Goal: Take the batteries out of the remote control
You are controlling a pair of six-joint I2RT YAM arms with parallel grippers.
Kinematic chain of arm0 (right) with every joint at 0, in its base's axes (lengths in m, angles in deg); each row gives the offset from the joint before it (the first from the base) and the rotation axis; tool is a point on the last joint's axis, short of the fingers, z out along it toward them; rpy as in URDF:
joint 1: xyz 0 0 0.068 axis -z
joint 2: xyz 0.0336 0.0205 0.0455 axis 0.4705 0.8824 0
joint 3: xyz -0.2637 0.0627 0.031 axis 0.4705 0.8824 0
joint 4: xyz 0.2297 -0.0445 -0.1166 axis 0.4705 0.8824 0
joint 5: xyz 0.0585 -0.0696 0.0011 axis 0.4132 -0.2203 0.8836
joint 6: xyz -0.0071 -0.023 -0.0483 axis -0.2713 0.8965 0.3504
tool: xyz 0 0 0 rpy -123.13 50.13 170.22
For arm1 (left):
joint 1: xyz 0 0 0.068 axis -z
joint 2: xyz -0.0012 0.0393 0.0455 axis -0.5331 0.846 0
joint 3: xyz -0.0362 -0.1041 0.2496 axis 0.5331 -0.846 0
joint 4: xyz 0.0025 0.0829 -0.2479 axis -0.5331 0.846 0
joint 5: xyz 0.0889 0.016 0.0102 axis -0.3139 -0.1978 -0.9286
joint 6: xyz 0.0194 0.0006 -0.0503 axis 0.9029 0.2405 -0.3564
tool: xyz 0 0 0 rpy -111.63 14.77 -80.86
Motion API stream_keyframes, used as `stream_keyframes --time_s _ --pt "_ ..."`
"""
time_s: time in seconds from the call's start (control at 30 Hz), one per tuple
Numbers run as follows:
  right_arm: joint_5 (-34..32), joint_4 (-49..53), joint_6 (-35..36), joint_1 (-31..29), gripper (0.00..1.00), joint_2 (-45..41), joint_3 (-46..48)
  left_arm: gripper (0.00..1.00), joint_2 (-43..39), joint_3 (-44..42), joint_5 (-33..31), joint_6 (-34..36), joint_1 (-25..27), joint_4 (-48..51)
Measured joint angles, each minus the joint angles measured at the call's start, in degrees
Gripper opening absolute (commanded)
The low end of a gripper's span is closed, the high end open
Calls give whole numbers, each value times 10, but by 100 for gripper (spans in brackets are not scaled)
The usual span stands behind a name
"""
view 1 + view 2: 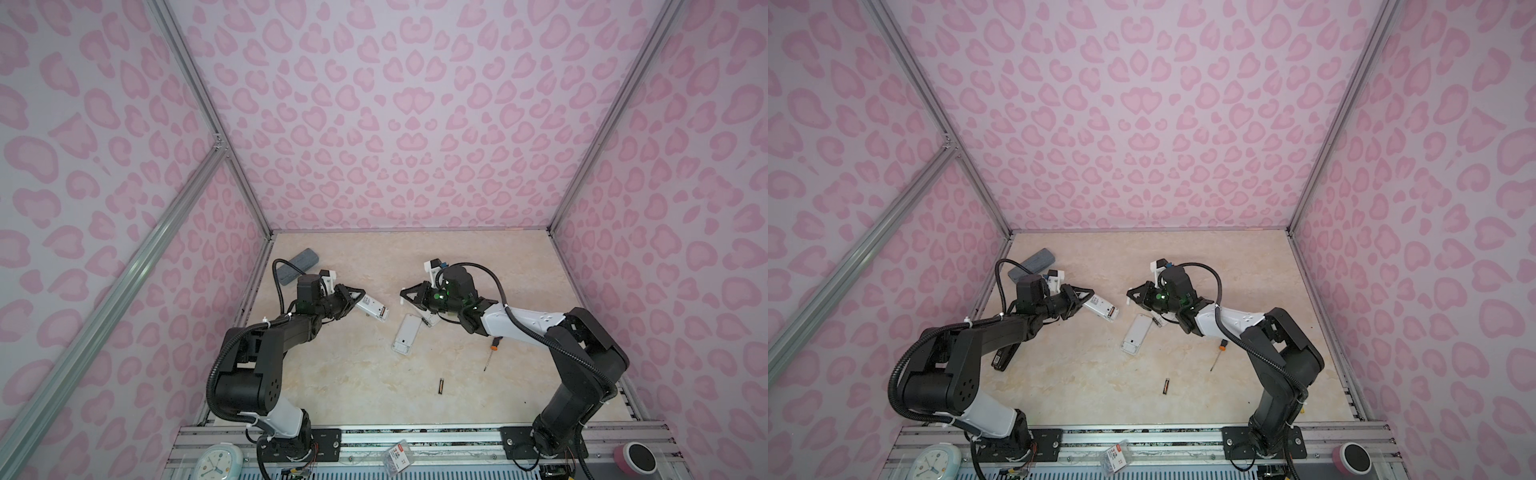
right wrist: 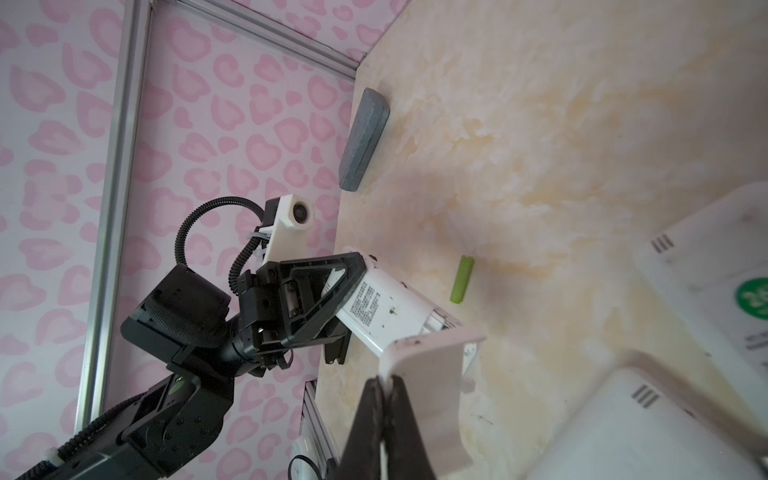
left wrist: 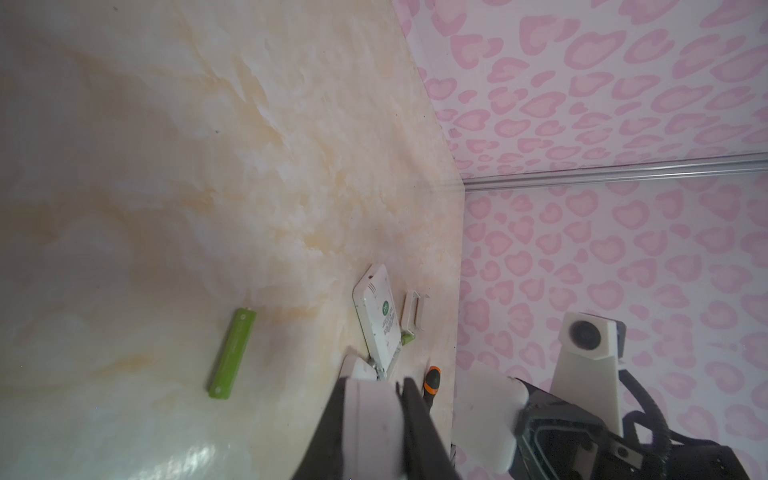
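Note:
The cover plate is already off the held remote. I should next swing my right gripper down toward the screwdriver and release the plate on the tabletop beside it.
My left gripper (image 1: 362, 297) (image 3: 374, 384) is shut on one end of a white remote control (image 1: 374, 311) (image 2: 390, 311), holding it low over the table, its open end toward the middle. My right gripper (image 1: 403, 293) (image 2: 386, 384) is shut on the edge of a small white cover plate (image 2: 432, 370), close to that open end. A bright green battery (image 3: 232, 353) (image 2: 462, 279) lies loose on the table beyond the held remote. A dark battery (image 1: 441, 386) (image 1: 1165, 386) lies alone nearer the front.
A second white remote (image 1: 406, 333) (image 3: 376, 316) lies face down in the middle, a third white remote beside it. An orange-and-black screwdriver (image 1: 490, 353) lies to the right. A grey case (image 1: 297, 266) sits at the back left; a black remote (image 1: 1003, 357) lies under the left arm.

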Motion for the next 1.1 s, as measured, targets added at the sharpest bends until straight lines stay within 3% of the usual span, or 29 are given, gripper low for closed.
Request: stream_keyframes --time_s 0.13,0.3,0.4,0.6,1.1 --pt "-31 130 88 21 0 -22 -23 3 48 22 21 28 -40 -1" --pt "-97 326 206 28 0 -34 -43 3 124 40 42 16 -132 -7" --pt "-133 400 246 30 0 -51 -27 3 141 56 51 16 -151 -9" --pt "-160 451 277 42 0 -67 -3 3 198 63 93 -8 -159 -52" --pt "-189 470 307 49 0 -82 -8 3 195 50 104 -19 -143 -58"
